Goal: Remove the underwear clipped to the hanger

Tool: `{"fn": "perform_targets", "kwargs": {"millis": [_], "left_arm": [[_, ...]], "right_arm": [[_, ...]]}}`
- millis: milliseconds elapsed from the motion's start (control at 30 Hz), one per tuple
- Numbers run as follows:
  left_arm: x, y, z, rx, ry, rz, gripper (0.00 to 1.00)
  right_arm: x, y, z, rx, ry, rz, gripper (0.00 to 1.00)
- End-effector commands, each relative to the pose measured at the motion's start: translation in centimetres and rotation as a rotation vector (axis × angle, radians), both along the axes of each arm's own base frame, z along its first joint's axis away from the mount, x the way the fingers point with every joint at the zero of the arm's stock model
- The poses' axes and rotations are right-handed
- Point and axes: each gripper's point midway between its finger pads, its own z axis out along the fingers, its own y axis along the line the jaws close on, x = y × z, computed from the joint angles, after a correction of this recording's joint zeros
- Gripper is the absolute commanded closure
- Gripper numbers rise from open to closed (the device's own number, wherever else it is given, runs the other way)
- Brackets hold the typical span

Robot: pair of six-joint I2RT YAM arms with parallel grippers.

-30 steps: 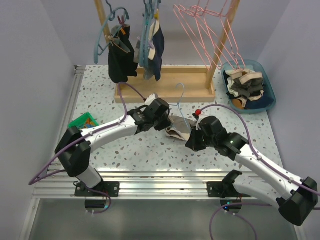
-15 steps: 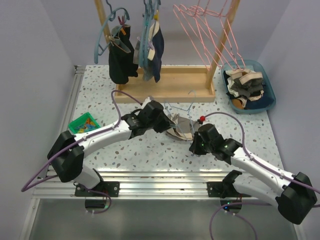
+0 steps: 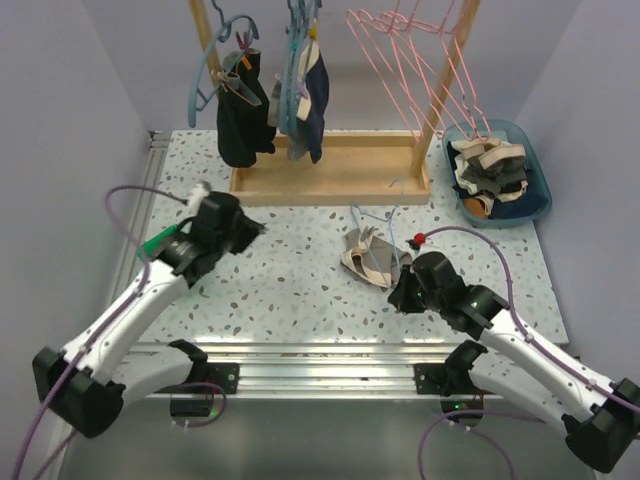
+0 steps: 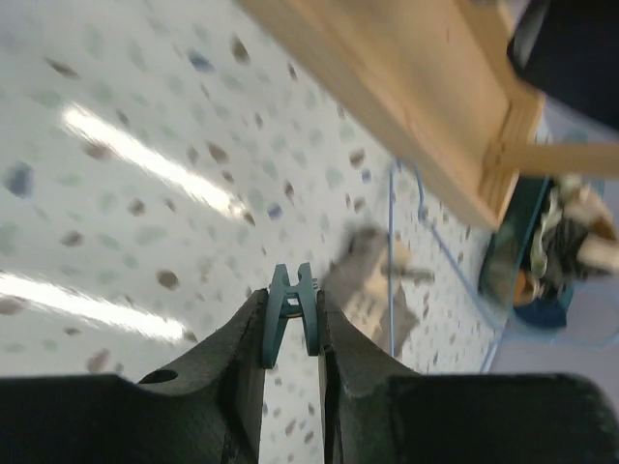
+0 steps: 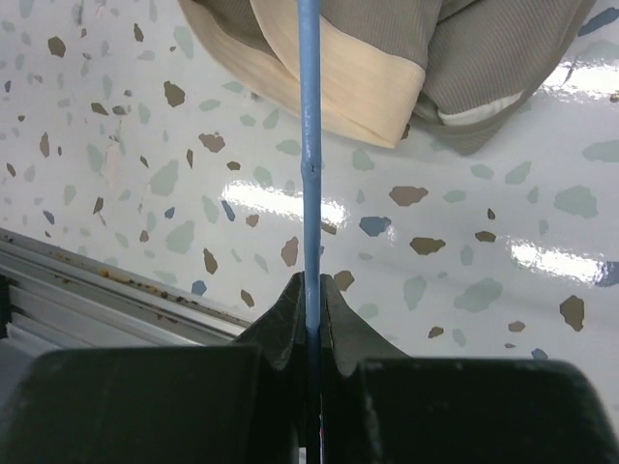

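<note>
I should next swing my left gripper left in the top view, over the green tray, and release the teal clothespin, as it is off the underwear.
Grey-and-cream underwear lies crumpled on the speckled table at centre right, on a thin blue wire hanger. It also shows in the right wrist view. My right gripper is shut on the blue hanger's wire just in front of the underwear. My left gripper is far to the left of the underwear and is shut on a teal clothespin; the underwear shows blurred behind it.
A wooden rack at the back holds dark clothes on blue hangers and empty pink hangers. A blue bin of garments sits at back right. A green tray of clips sits at the left edge.
My left arm has swung away from the underwear to the left, carrying the teal clothespin. The right gripper with the hanger and underwear shifted slightly right.
</note>
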Motion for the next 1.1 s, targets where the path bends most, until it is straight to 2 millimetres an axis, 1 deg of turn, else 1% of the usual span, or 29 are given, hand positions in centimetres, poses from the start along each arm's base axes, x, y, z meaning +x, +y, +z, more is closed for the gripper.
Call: {"fn": "perform_targets", "kwargs": {"millis": [0,33,67,100,167,200,233,267,300,333,400,500,567,667,700,733,800,833,900,933,1000,1033,1067], "left_arm": [[-1.2,10.9,0.9,0.236,-0.004,0.219,1.00],[-1.5,12.5,1.4,0.262,-0.005,0.255,1.00],[-2.3,14.2,1.0,0.321,0.036,0.267,1.00],[-2.4,16.4,1.2,0.351,0.050,0.331,1.00],[-3.0,18.3,0.7,0.402,0.084,0.359,1.00],[-3.4,19.9,0.1,0.426,0.114,0.410,1.00],[-3.6,20.6,-0.3,0.441,0.127,0.431,1.00],[-3.8,21.4,-0.8,0.463,0.146,0.441,1.00],[-4.3,22.8,-1.8,0.472,0.182,0.482,1.00],[-3.9,23.0,-2.1,0.472,0.182,0.479,1.00],[-3.8,24.6,-3.2,0.480,0.208,0.516,1.00],[-3.0,24.8,-4.0,0.484,0.226,0.506,1.00],[-2.5,25.1,-4.2,0.491,0.227,0.514,1.00],[-1.7,25.0,-4.3,0.486,0.222,0.505,0.99],[-1.6,25.0,-4.4,0.484,0.221,0.505,0.94],[-1.5,25.1,-4.3,0.488,0.215,0.508,0.84],[-1.4,25.4,-4.5,0.500,0.218,0.519,0.73],[-1.4,25.4,-4.5,0.501,0.218,0.517,0.64],[-1.2,25.3,-4.3,0.497,0.208,0.514,0.54],[-1.0,25.4,-4.0,0.495,0.196,0.518,0.40],[-0.8,25.2,-3.5,0.485,0.172,0.513,0.25],[-0.6,25.1,-3.3,0.479,0.159,0.508,0.12],[-0.5,24.9,-3.0,0.476,0.149,0.495,0.07]], "right_arm": [[-0.4,-1.1,1.4,-0.035,-0.013,0.000,1.00],[-0.5,-1.2,1.5,-0.037,-0.011,0.005,1.00],[-0.7,-1.2,1.5,-0.039,-0.004,0.012,1.00],[-0.8,-1.1,1.6,-0.037,-0.004,0.019,1.00],[-0.9,-1.1,1.7,-0.039,-0.005,0.027,1.00],[-0.9,-1.1,1.8,-0.037,-0.007,0.032,1.00],[-1.0,-1.0,1.9,-0.036,-0.004,0.040,1.00],[-1.0,-0.9,1.9,-0.036,0.001,0.045,1.00],[-1.0,-0.8,2.0,-0.031,-0.001,0.052,1.00],[-1.2,-0.6,2.0,-0.027,0.008,0.063,1.00],[-1.3,-0.4,2.2,-0.019,0.009,0.079,1.00],[-1.3,-0.3,2.4,-0.016,0.004,0.095,1.00],[-1.5,-0.2,2.3,-0.019,0.003,0.111,1.00],[-1.5,-0.3,2.6,-0.025,-0.002,0.120,1.00],[-1.5,-0.3,2.7,-0.025,-0.005,0.121,1.00],[-1.5,-0.4,2.7,-0.027,-0.006,0.123,1.00],[-1.6,-0.4,2.6,-0.030,-0.006,0.127,1.00],[-1.6,-0.4,2.7,-0.027,-0.010,0.125,1.00],[-1.9,-0.2,2.8,-0.011,-0.007,0.140,1.00],[-1.8,-0.1,2.9,-0.006,-0.012,0.140,1.00],[-1.9,0.0,2.8,-0.002,-0.010,0.148,1.00],[-1.9,0.0,2.8,-0.002,-0.008,0.149,1.00],[-1.9,0.1,2.8,0.000,-0.008,0.149,1.00]]}}
